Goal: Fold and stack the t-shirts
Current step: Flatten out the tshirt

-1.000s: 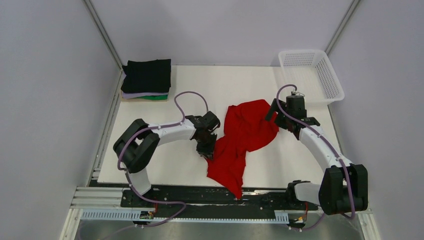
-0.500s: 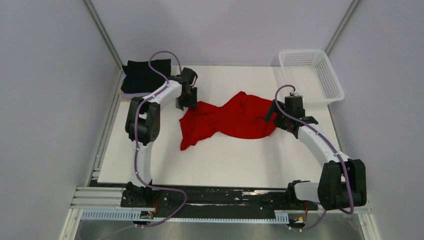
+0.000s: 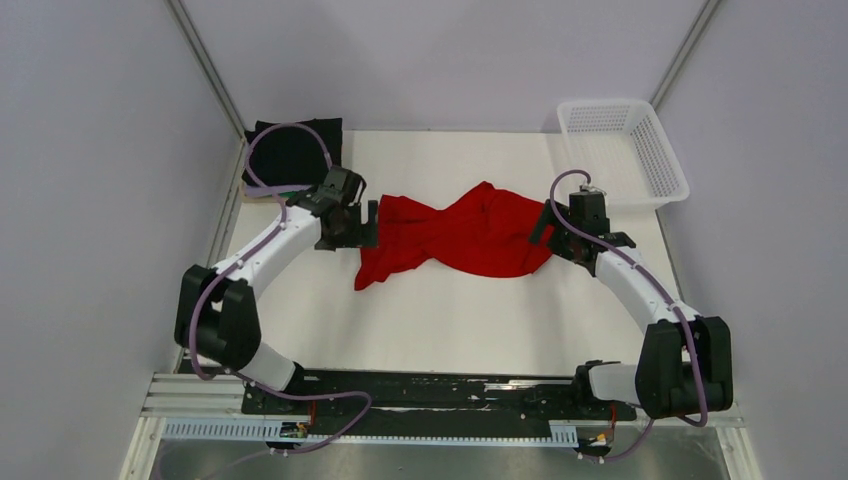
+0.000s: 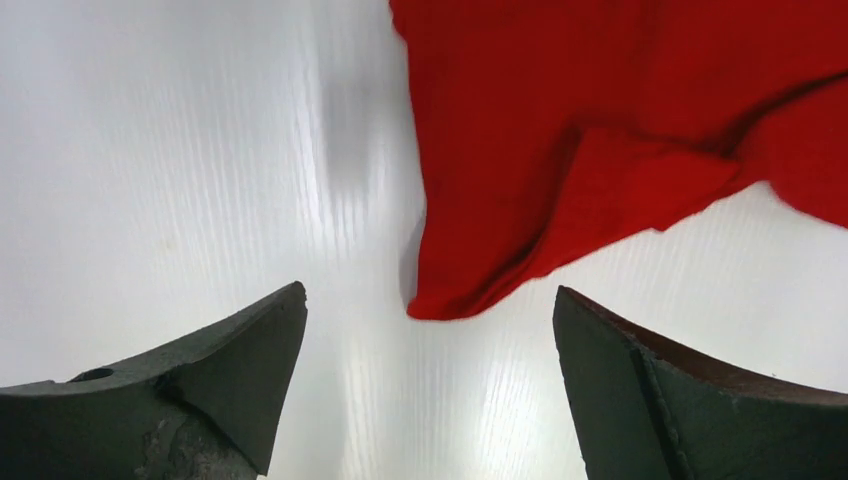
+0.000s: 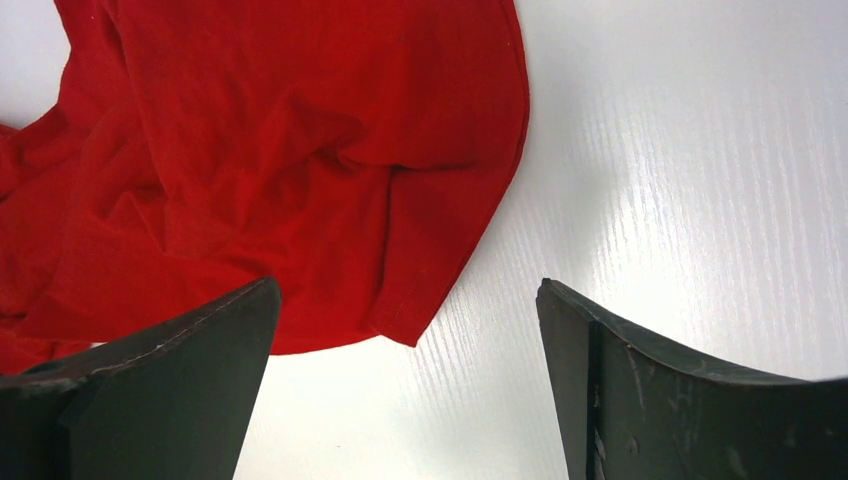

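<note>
The red t-shirt's near corner (image 3: 361, 284) (image 4: 440, 306) sticks out onto bare table, so the robot's left gripper will go down and come back over that corner to close.
A red t-shirt (image 3: 455, 238) lies crumpled in a long band across the middle of the white table (image 3: 450, 320). My left gripper (image 3: 366, 224) hangs open at the shirt's left end. In the left wrist view a red corner (image 4: 445, 295) lies on the table just ahead of the open gripper (image 4: 429, 292), with nothing between the fingers. My right gripper (image 3: 546, 232) stands open at the shirt's right end; its wrist view shows the red hem (image 5: 400, 325) near the open gripper (image 5: 408, 285), not gripped. A stack of folded t-shirts with a black one on top (image 3: 292, 150) sits at the back left.
A white mesh basket (image 3: 622, 150) stands at the back right corner. The left arm's purple cable (image 3: 262, 150) loops over the folded stack. Grey walls close in on both sides, and the arm bases sit along the near edge.
My left gripper carried the shirt's lower end from the front middle up to the back left, stretching the shirt sideways, then let go and opened. The right arm has not moved.
</note>
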Available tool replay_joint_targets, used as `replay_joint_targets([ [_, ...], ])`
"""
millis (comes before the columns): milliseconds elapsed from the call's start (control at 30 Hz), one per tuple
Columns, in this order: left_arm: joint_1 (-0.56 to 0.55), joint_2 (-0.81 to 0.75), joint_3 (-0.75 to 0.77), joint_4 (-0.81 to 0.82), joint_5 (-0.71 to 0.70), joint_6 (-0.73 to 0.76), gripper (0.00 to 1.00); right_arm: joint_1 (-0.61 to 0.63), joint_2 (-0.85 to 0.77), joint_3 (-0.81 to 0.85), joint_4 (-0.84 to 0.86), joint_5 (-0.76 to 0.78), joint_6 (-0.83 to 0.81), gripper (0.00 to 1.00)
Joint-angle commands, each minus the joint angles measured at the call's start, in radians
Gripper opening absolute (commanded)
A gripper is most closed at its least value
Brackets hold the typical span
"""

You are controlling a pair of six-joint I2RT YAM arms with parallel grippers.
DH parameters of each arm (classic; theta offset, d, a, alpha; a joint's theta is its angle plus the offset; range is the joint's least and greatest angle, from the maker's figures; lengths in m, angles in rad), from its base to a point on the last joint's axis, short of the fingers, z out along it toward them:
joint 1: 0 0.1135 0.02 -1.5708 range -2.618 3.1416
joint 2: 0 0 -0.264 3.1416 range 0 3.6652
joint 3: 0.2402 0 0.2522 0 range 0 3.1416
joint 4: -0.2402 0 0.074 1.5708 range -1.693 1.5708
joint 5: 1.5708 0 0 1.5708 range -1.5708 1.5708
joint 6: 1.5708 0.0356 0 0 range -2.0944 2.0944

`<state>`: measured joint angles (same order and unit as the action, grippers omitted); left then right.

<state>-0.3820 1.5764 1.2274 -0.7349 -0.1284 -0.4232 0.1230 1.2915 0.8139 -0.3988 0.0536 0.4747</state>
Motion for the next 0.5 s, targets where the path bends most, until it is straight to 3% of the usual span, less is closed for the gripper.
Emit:
replay_joint_targets([
  [0, 0.007, -0.126, -0.215, 0.074, 0.077, -0.102, 1.0, 0.006, 0.004, -0.01, 0.038, 0.021, 0.019, 1.0],
  [200, 0.008, -0.18, -0.364, 0.226, 0.159, -0.157, 0.95, 0.005, 0.012, -0.013, 0.04, 0.01, 0.022, 1.0],
  [367, 0.008, -0.091, -0.413, 0.346, 0.231, -0.189, 0.87, 0.005, 0.02, -0.01, 0.04, 0.01, 0.025, 1.0],
  [433, 0.007, -0.038, -0.405, 0.355, 0.227, -0.187, 0.79, 0.004, 0.024, -0.011, 0.041, 0.011, 0.024, 1.0],
  [467, 0.007, -0.022, -0.394, 0.354, 0.228, -0.185, 0.7, 0.004, 0.025, -0.014, 0.041, 0.011, 0.025, 1.0],
])
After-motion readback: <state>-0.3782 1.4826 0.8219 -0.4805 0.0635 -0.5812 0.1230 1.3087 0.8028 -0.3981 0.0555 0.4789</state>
